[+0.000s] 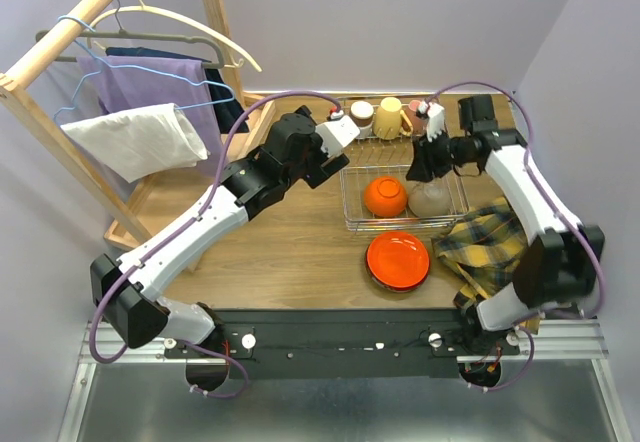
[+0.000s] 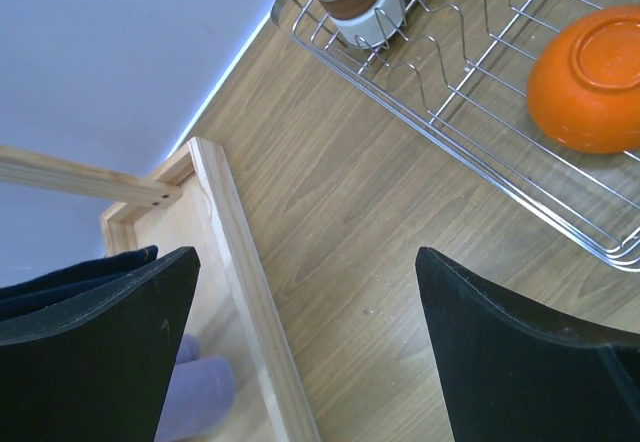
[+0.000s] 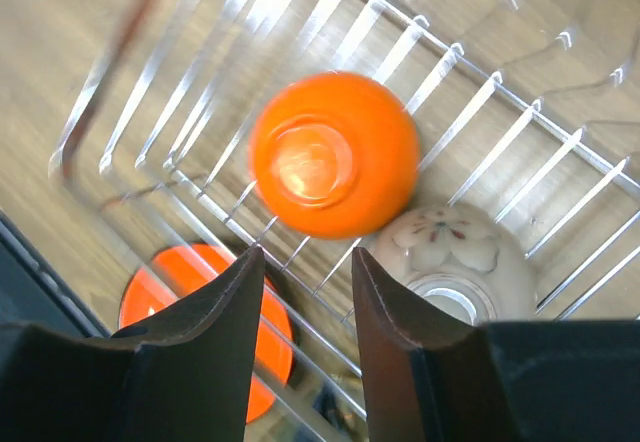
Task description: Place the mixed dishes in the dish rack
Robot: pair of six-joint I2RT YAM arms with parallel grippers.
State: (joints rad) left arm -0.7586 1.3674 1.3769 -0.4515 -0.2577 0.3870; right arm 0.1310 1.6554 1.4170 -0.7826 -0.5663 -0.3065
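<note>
My left gripper should next go back down onto the rim of the orange-red dish opposite the plaid cloth.
The silver wire dish rack (image 1: 349, 200) stands at the back of the table. In it an orange bowl (image 1: 385, 196) and a beige flowered bowl (image 1: 431, 201) lie upside down. A yellow mug (image 1: 390, 117) and a brown-and-white cup (image 1: 361, 114) stand at its far end. An orange-red dish (image 1: 398, 260) sits on the table in front of the rack. My right gripper (image 1: 419, 165) hovers over the rack, open and empty (image 3: 305, 262), above the orange bowl (image 3: 335, 152) and the beige bowl (image 3: 450, 262). My left gripper (image 1: 335, 147) is open and empty (image 2: 305, 302), left of the rack (image 2: 450, 132).
A plaid cloth (image 1: 490, 247) lies right of the orange-red dish. A wooden clothes rack with hangers and hanging cloths (image 1: 150, 112) and its wooden tray (image 2: 240, 262) fill the left side. Walls close in behind and on the right.
</note>
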